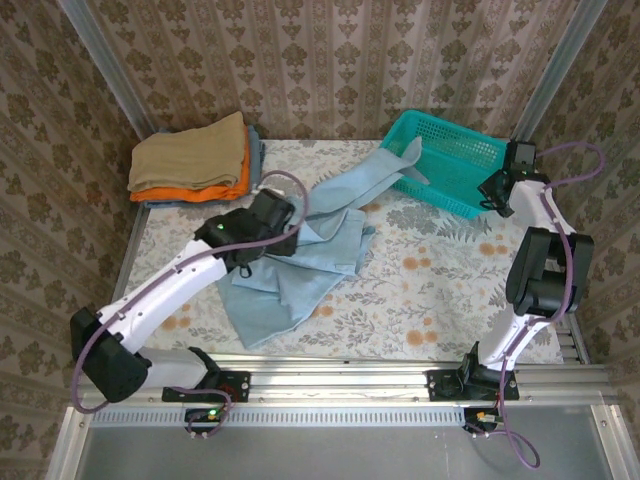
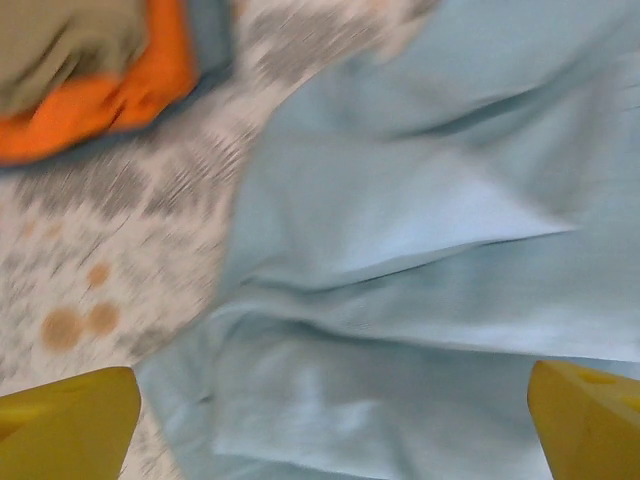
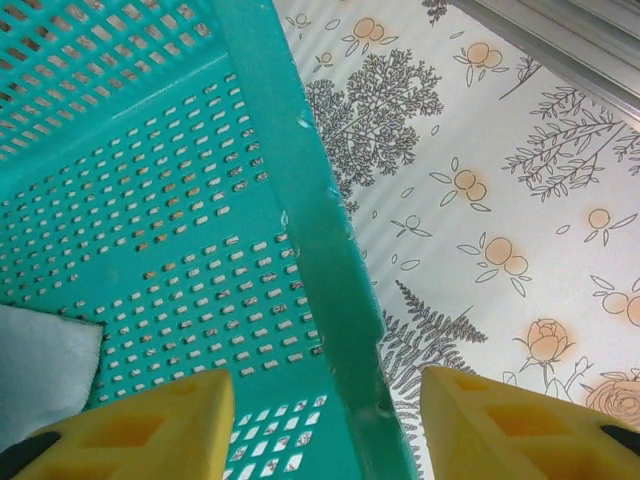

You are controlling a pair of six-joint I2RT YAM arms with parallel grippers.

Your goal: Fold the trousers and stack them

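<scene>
My left gripper moves across the crumpled trousers toward the basket's side next, then lowers to the trousers' waist edge (image 1: 359, 260).
The pale sky-blue trousers (image 1: 300, 260) lie crumpled across the middle of the table, with one leg reaching up over the left rim of the teal basket (image 1: 455, 160). My left gripper (image 1: 262, 228) hovers over the trousers' upper left part. In the left wrist view it (image 2: 330, 440) is open, its yellow fingertips (image 2: 70, 420) wide apart above wrinkled blue cloth (image 2: 420, 230). My right gripper (image 1: 497, 190) is at the basket's right end. It (image 3: 330, 430) stands open astride the basket rim (image 3: 300, 200), one finger inside and one outside.
A folded stack, tan garment (image 1: 190, 155) on orange garment (image 1: 215, 185), sits at the back left corner; its orange edge (image 2: 100, 100) is near my left gripper. A pale cloth patch (image 3: 40, 370) lies inside the basket. Patterned walls enclose the table.
</scene>
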